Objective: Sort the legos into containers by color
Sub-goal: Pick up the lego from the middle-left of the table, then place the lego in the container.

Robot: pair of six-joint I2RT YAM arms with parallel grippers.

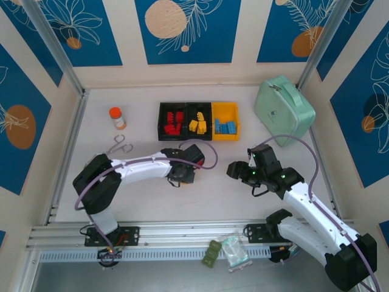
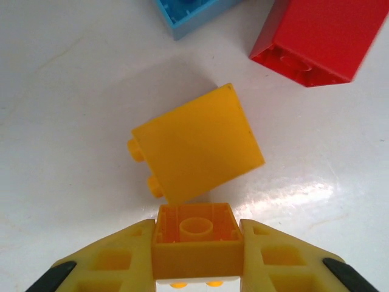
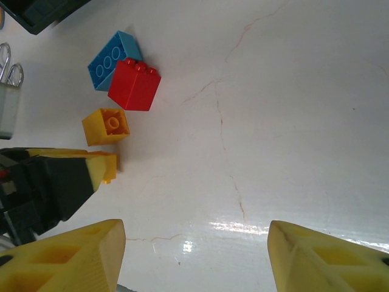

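Next, the left gripper lifts the yellow brick outward over the middle black bin (image 1: 198,122), which already holds the yellow legos, then releases the brick.
My left gripper (image 1: 180,174) (image 2: 197,234) is shut on a yellow brick (image 2: 197,243), whose hollow underside shows in the left wrist view. Just beyond it a second yellow brick (image 2: 197,143) lies on its side on the table. A red brick (image 2: 316,39) and a blue brick (image 2: 194,12) lie farther off. My right gripper (image 1: 236,170) (image 3: 197,255) hangs open over bare table, right of the red brick (image 3: 135,85) and blue brick (image 3: 112,58). The joined bins hold red legos (image 1: 172,123), yellow legos (image 1: 197,123) and blue legos (image 1: 225,127).
An orange-capped bottle (image 1: 117,118) and metal scissors (image 1: 119,145) sit at the left. A mint-green case (image 1: 284,109) stands at the back right. Small packets (image 1: 231,250) lie on the front rail. Open table stretches between the two grippers.
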